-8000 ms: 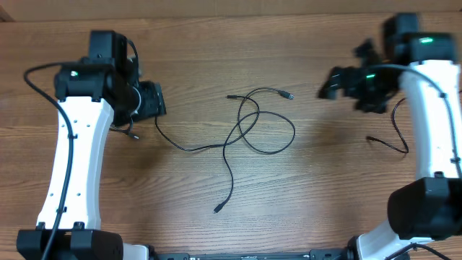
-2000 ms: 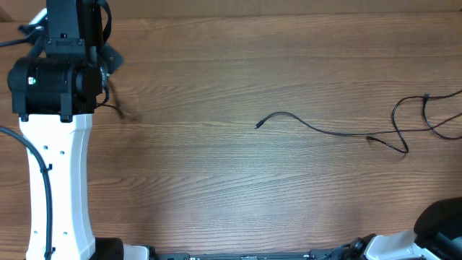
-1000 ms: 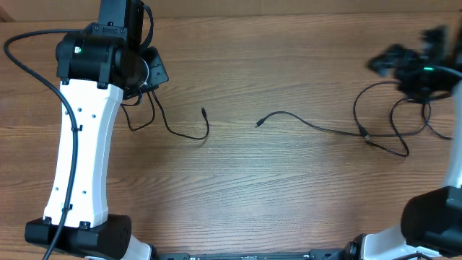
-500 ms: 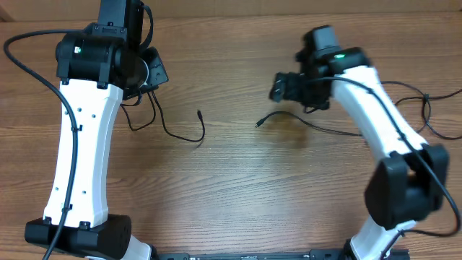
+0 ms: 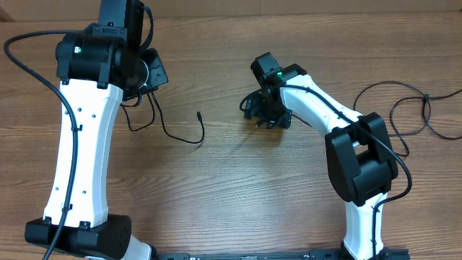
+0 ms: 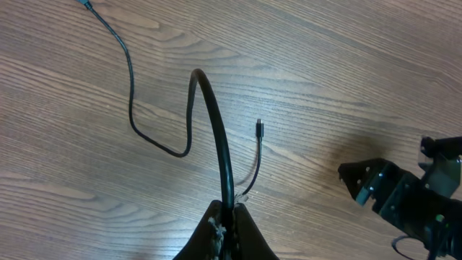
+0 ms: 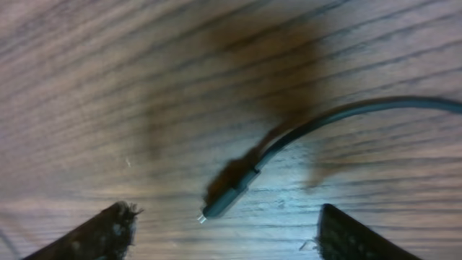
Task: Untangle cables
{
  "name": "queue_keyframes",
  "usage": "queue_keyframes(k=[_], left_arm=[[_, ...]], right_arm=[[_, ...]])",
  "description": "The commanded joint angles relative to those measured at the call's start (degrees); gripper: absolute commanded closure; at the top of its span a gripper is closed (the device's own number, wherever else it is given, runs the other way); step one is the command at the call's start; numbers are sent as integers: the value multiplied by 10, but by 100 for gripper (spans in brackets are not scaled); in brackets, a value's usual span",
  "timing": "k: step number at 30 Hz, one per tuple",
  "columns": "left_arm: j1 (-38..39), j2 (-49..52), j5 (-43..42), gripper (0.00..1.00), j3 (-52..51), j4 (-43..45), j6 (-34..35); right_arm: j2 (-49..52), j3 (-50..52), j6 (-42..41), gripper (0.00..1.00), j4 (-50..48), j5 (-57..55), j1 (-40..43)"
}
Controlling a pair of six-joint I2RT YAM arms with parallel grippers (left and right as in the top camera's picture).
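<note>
The cable needs to swing to the right in the overhead view in my left gripper and be released over the middle of the table, where bare wood is clear of the loops.
My left gripper point(image 5: 149, 72) is shut on a thin black cable point(image 5: 173, 132) that trails over the wood to a small plug point(image 5: 198, 114). In the left wrist view the pinched cable point(image 6: 216, 130) arcs up from the closed jaws of the left gripper point(image 6: 227, 220), and its plug point(image 6: 260, 128) lies on the table. My right gripper point(image 5: 261, 117) is low at the table's middle. Its fingers point(image 7: 108, 231) stand wide apart around the silver-tipped plug point(image 7: 227, 196) of a second cable point(image 7: 361, 108), without touching it; the right gripper point(image 7: 225, 220) is open.
More black cable loops point(image 5: 426, 119) lie at the table's far right edge. The right arm's links point(image 5: 357, 155) stretch across the right half of the table. The left arm point(image 5: 79, 137) stands along the left side.
The right arm has swung in from the far right to the table's middle and come down over the cable's free plug end. The left arm and its cable have hardly moved meanwhile.
</note>
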State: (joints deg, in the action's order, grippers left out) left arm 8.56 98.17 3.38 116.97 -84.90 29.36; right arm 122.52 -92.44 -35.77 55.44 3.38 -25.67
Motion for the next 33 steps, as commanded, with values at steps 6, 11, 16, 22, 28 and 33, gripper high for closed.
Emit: queue_keyframes(k=[6, 11, 16, 22, 28, 33], left_arm=[[5, 1, -4, 96, 0, 3, -11], [5, 1, -5, 96, 0, 3, -11], [5, 1, -5, 96, 0, 3, -11], [5, 1, -5, 96, 0, 3, -11], [5, 1, -5, 96, 0, 3, -11], [5, 1, -5, 96, 0, 3, -11]], right_arm=[[10, 6, -110, 25, -9, -74, -4], [11, 6, -110, 29, -8, -74, -6], [11, 30, -114, 28, -19, -74, -10], [11, 59, -120, 29, -44, -74, -19], [11, 61, -125, 79, -31, -72, -21], [11, 61, -124, 88, -9, -77, -19]])
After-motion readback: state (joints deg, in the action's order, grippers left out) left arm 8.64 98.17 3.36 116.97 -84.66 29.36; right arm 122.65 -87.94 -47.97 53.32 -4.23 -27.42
